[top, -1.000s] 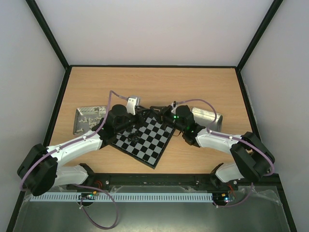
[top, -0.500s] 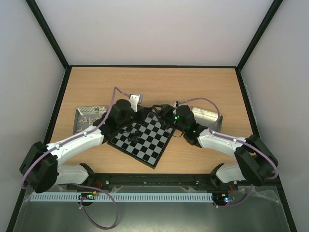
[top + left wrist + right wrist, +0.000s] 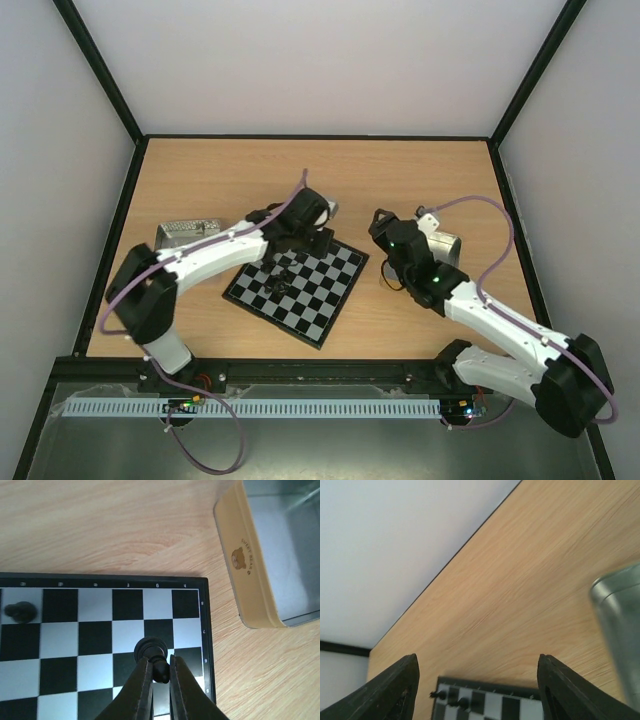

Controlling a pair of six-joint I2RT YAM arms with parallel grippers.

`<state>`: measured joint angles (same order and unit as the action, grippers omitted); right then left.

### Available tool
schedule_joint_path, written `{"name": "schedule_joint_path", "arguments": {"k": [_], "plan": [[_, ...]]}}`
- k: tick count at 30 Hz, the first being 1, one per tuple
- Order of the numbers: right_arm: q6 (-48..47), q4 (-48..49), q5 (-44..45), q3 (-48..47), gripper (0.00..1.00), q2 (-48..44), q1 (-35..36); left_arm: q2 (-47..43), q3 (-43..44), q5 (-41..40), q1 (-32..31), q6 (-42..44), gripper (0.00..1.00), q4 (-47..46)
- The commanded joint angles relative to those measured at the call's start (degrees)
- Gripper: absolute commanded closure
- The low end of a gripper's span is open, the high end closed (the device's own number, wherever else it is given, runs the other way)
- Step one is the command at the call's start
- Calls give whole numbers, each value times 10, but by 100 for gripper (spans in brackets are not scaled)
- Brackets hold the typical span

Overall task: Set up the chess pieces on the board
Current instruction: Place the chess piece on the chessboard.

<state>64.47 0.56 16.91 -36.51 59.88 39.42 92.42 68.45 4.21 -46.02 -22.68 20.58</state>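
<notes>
The black piece needs my left gripper to carry it down and outward, onto the empty dark edge-row square beyond its base [image 3: 128,604], to release its head.
The board [image 3: 322,292], black and silvery-grey checks, lies skewed in the middle of the table. My left gripper [image 3: 318,238] hangs over its far corner. In the left wrist view the left gripper [image 3: 161,672] is shut on the head of a black chess piece [image 3: 151,648], whose round base points at squares near the board's [image 3: 95,640] edge. Another black piece [image 3: 20,611] stands further left. Two pieces [image 3: 282,283] show mid-board from above. My right gripper [image 3: 383,222] is off the board to the right. The right gripper [image 3: 477,660] is open and empty, with the board's [image 3: 520,707] corner below.
A metal tray [image 3: 185,240] with pale small parts lies left of the board. An open tin [image 3: 447,246] sits to the right, behind the right arm; its beige wall [image 3: 250,580] is close to the board's corner and its rim [image 3: 620,625] shows beside the right fingers.
The left arm has swung right to the board's far corner with a piece pinched in its jaws. The right gripper has opened wide and pulled back off the board to the right.
</notes>
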Motion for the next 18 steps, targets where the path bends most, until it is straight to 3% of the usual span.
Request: {"name": "schedule_joint_path", "arguments": {"k": [1, 18], "plan": [[-48, -79, 123, 4, 36, -43, -3, 80, 75, -4, -14, 12, 97, 101], [-67, -77, 131, 18, 34, -72, -3, 262, 246, -44, -15, 18, 97, 189]]}}
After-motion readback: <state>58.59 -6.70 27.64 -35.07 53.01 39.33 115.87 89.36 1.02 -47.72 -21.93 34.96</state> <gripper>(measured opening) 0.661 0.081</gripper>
